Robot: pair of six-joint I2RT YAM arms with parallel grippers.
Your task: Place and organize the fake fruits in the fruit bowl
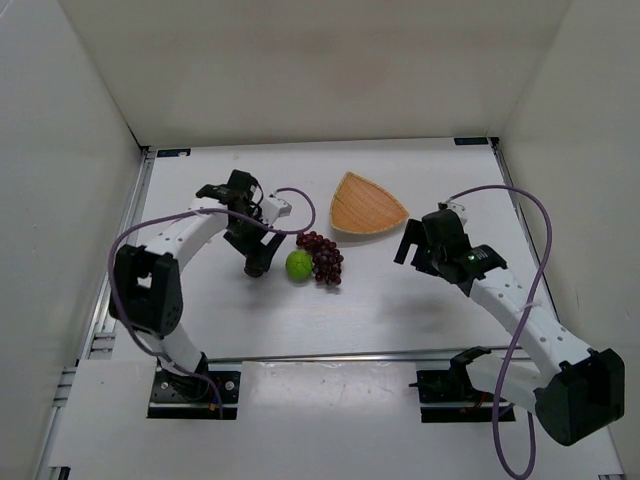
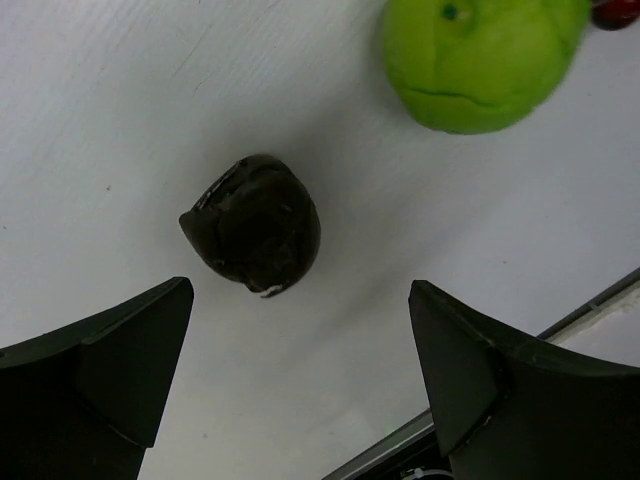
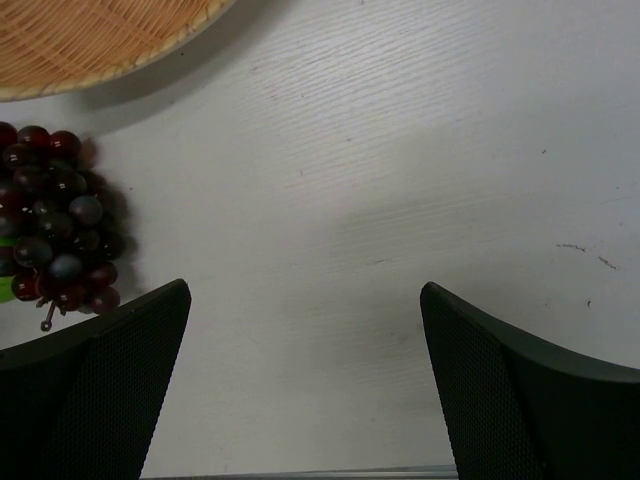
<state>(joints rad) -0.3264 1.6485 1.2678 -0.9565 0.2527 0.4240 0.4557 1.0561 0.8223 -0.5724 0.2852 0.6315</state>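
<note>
Next, my left gripper lowers onto the dark brown fruit (image 1: 256, 268) (image 2: 255, 225) below it, because bare tabletop around that fruit leaves room for both open fingers.
The orange-tan woven fruit bowl (image 1: 366, 205) sits at the back centre, with nothing in it. The green round fruit (image 1: 298, 265) and the dark purple-red grape bunch (image 1: 325, 257) lie side by side in front of it. The dark brown fruit (image 1: 256, 268) lies just left of the green one. My left gripper (image 1: 250, 248) is open above the brown fruit (image 2: 255, 225), which lies just beyond the fingertips; the green fruit (image 2: 480, 60) is further on. My right gripper (image 1: 408, 243) is open and empty, right of the grapes (image 3: 55, 215) and near the bowl's rim (image 3: 90, 40).
White walls enclose the table on the left, back and right. A metal rail (image 1: 330, 356) runs along the near edge, with both arm bases in front of it. Purple cables (image 1: 535, 240) loop from each arm.
</note>
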